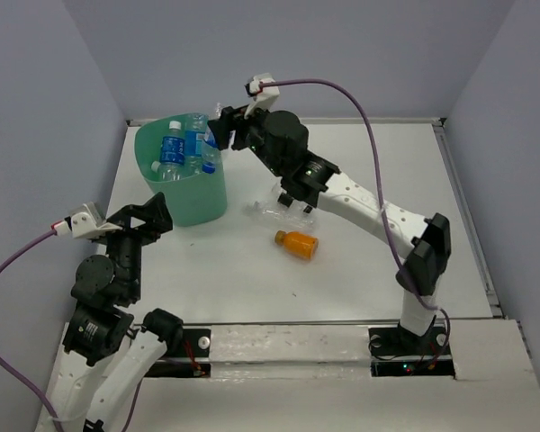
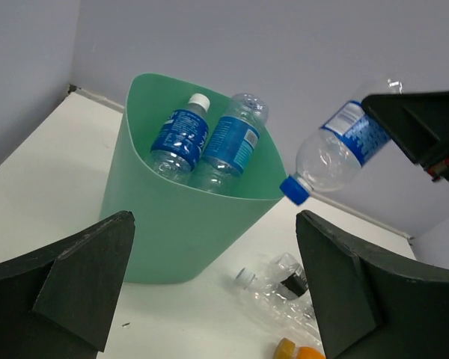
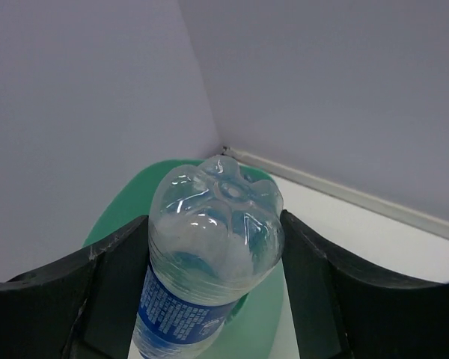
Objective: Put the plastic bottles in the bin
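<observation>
My right gripper carries the bottle left in the top view over the bin's opening (image 1: pixel 182 151) (image 3: pixel 132 197) next and releases it, since it hangs by the bin's rim.
The mint-green bin (image 1: pixel 198 200) stands at the back left with several blue-labelled plastic bottles (image 1: pixel 172 148) inside; two of them show in the left wrist view (image 2: pixel 209 138). My right gripper (image 1: pixel 221 126) is shut on another clear blue-labelled bottle (image 2: pixel 337 153), held cap-down and tilted over the bin's right rim (image 2: pixel 269 196); its base (image 3: pixel 213 217) sits between my fingers (image 3: pixel 116 262). A crushed clear bottle with a black label (image 1: pixel 279 210) (image 2: pixel 284 288) and an orange bottle (image 1: pixel 296 243) (image 2: pixel 299 350) lie on the table. My left gripper (image 1: pixel 157 214) (image 2: pixel 215 221) is open in front of the bin.
The white table (image 1: pixel 369 261) is boxed in by grey-blue walls at the back and sides. A raised edge (image 1: pixel 468 216) runs along its right side. My right arm (image 1: pixel 360 202) stretches diagonally over the crushed bottle. A purple cable (image 1: pixel 360 108) arcs above it.
</observation>
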Robot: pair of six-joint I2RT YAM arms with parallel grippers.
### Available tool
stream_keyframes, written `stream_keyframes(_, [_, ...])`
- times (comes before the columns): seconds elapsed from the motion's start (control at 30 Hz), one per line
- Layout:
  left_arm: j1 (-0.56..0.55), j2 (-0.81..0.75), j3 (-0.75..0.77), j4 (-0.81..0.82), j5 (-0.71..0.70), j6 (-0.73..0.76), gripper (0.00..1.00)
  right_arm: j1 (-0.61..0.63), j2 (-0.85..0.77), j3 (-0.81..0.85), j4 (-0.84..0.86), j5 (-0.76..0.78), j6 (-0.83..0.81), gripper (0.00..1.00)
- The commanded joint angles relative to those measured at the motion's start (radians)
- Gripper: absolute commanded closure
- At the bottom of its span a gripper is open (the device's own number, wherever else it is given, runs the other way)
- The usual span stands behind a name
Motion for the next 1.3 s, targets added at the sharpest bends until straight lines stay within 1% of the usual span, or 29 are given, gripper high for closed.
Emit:
stream_keyframes(0.0, [-0.001,-0.039,-0.037,0.051,-0.075,0.019,0.01,0.003,0.172,0.32,0.102,-0.068,-0.171,0.53])
stream_keyframes(0.1, [-0.001,-0.045,-0.056,0.062,-0.071,0.019,0.01,0.003,0.307,0.451,0.117,-0.099,-0.246,0.53])
stream_keyframes(0.2, [-0.003,-0.05,-0.068,0.053,-0.081,0.017,0.01,0.003,0.401,0.491,0.126,-0.121,-0.315,0.53])
stream_keyframes(0.3, [-0.001,-0.07,-0.076,0.053,-0.083,0.014,0.01,0.013,0.453,0.454,0.137,-0.102,-0.389,0.52])
stream_keyframes(0.37, [0.0,-0.077,-0.076,0.053,-0.089,0.011,0.01,0.031,0.456,0.409,0.16,-0.09,-0.418,0.52])
stream_keyframes(0.4, [-0.001,-0.08,-0.076,0.052,-0.091,0.011,0.01,0.031,0.449,0.345,0.211,-0.089,-0.44,0.5])
stream_keyframes(0.43, [-0.001,-0.079,-0.077,0.051,-0.092,0.011,0.01,0.042,0.436,0.318,0.253,-0.096,-0.457,0.49])
stream_keyframes(0.47, [0.0,-0.079,-0.076,0.051,-0.091,0.009,0.01,0.042,0.432,0.304,0.261,-0.099,-0.463,0.46])
stream_keyframes(0.5, [0.001,-0.077,-0.074,0.05,-0.092,0.008,0.01,0.051,0.433,0.304,0.261,-0.099,-0.467,0.4])
stream_keyframes(0.57, [0.002,-0.073,-0.071,0.048,-0.094,0.006,0.01,0.051,0.436,0.316,0.264,-0.108,-0.48,0.32])
stream_keyframes(0.6, [0.002,-0.073,-0.068,0.05,-0.094,0.006,0.01,0.062,0.438,0.322,0.264,-0.115,-0.49,0.24])
stream_keyframes(0.63, [0.004,-0.071,-0.066,0.05,-0.094,0.006,0.01,0.072,0.444,0.335,0.264,-0.121,-0.497,0.2])
stream_keyframes(0.7, [0.002,-0.065,-0.057,0.042,-0.092,0.005,0.01,0.082,0.444,0.348,0.255,-0.131,-0.494,0.14])
stream_keyframes(0.73, [0.004,-0.062,-0.053,0.038,-0.091,0.002,0.01,0.082,0.442,0.361,0.252,-0.138,-0.483,0.13])
stream_keyframes(0.8, [0.004,-0.048,-0.042,0.027,-0.069,-0.009,0.01,0.082,0.424,0.37,0.238,-0.15,-0.417,0.1])
stream_keyframes(0.87, [0.002,-0.027,-0.013,-0.004,-0.033,-0.035,0.01,0.082,0.377,0.352,0.234,-0.164,-0.365,0.05])
stream_keyframes(0.93, [0.004,-0.009,0.003,-0.022,-0.002,-0.052,0.01,0.082,0.335,0.329,0.227,-0.162,-0.339,0.03])
stream_keyframes(1.03, [0.004,0.053,0.032,-0.06,0.064,-0.084,0.01,0.073,0.21,0.199,0.221,-0.147,-0.31,0.04])
stream_keyframes(1.07, [0.004,0.064,0.036,-0.068,0.111,-0.093,0.01,0.073,0.168,0.084,0.22,-0.145,-0.288,0.05])
stream_keyframes(1.1, [0.004,0.077,0.036,-0.071,0.138,-0.102,0.01,0.056,0.08,0.019,0.22,-0.147,-0.276,0.08])
stream_keyframes(1.17, [0.004,0.108,0.027,-0.061,0.199,-0.147,0.01,0.013,-0.014,-0.12,0.211,-0.164,-0.247,0.11])
stream_keyframes(1.2, [0.002,0.12,0.003,-0.033,0.268,-0.164,0.01,-0.007,-0.06,-0.258,0.203,-0.165,-0.215,0.13])
stream_keyframes(1.23, [0.002,0.133,-0.011,-0.012,0.305,-0.179,0.01,-0.029,-0.149,-0.324,0.191,-0.176,-0.193,0.14])
stream_keyframes(1.27, [0.002,0.165,-0.029,0.013,0.338,-0.205,0.01,-0.055,-0.189,-0.387,0.157,-0.187,-0.179,0.16])
